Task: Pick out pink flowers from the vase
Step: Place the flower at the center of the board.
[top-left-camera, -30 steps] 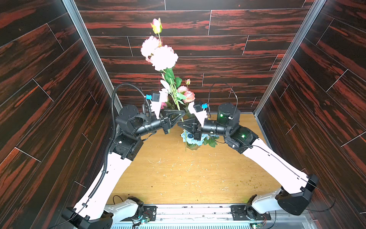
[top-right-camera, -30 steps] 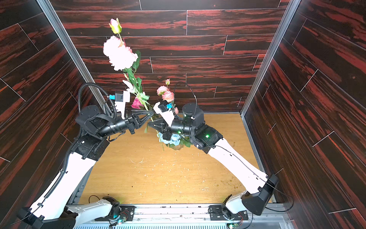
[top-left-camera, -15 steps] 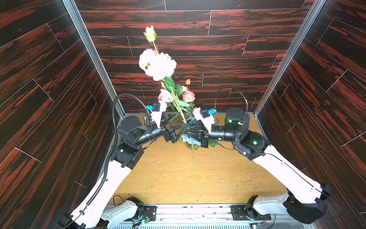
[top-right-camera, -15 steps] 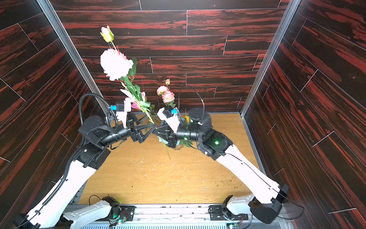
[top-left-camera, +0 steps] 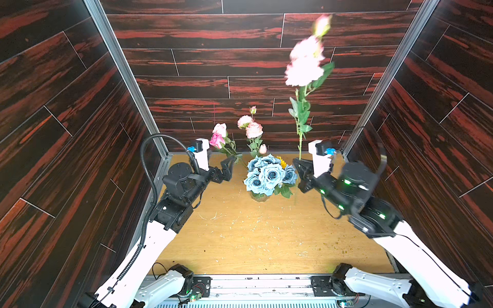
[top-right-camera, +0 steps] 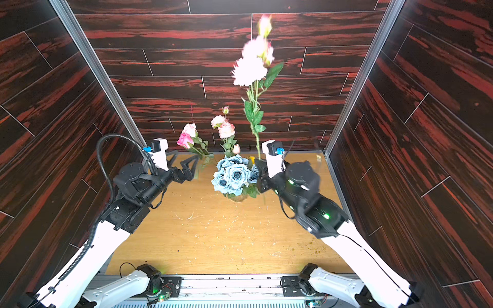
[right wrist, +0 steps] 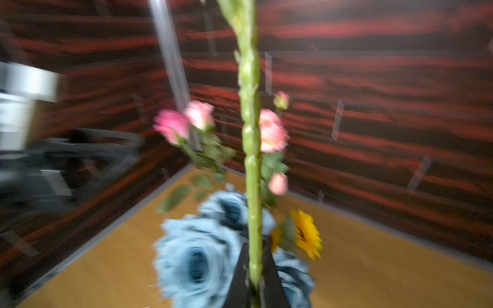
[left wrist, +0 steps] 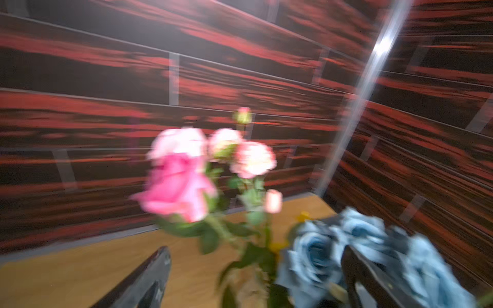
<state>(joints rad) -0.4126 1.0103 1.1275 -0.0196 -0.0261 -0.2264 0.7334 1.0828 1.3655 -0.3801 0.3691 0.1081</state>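
The robot will next lower its right gripper onto the clear tabletop below it beside the vase, tip the upright green stem flat with the blooms outward, and let go of the stem.
The clear glass vase (top-left-camera: 258, 198) (top-right-camera: 237, 198) stands mid-table under a light blue rose bunch (top-left-camera: 269, 174). Pink flowers remain in it: a bright pink rose (top-left-camera: 216, 140) (left wrist: 176, 186) and pale pink blooms (top-left-camera: 252, 128) (right wrist: 272, 130). My right gripper (top-left-camera: 299, 165) (right wrist: 253, 269) is shut on the green stem (right wrist: 250, 133) of a tall pale pink flower (top-left-camera: 304, 69) (top-right-camera: 249, 70), held upright just right of the bouquet. My left gripper (top-right-camera: 184, 160) (left wrist: 256, 272) stands open left of the vase, holding nothing.
A small yellow sunflower (right wrist: 306, 234) sits at the bouquet's back right. Dark wood-patterned walls (top-left-camera: 66, 133) close in the left, right and back sides. The wooden table (top-left-camera: 253, 240) carries scattered crumbs in front of the vase.
The left gripper has opened, let go of the tall pink flower's stem and drawn back to the left. The right gripper has carried that flower from above the vase to the right.
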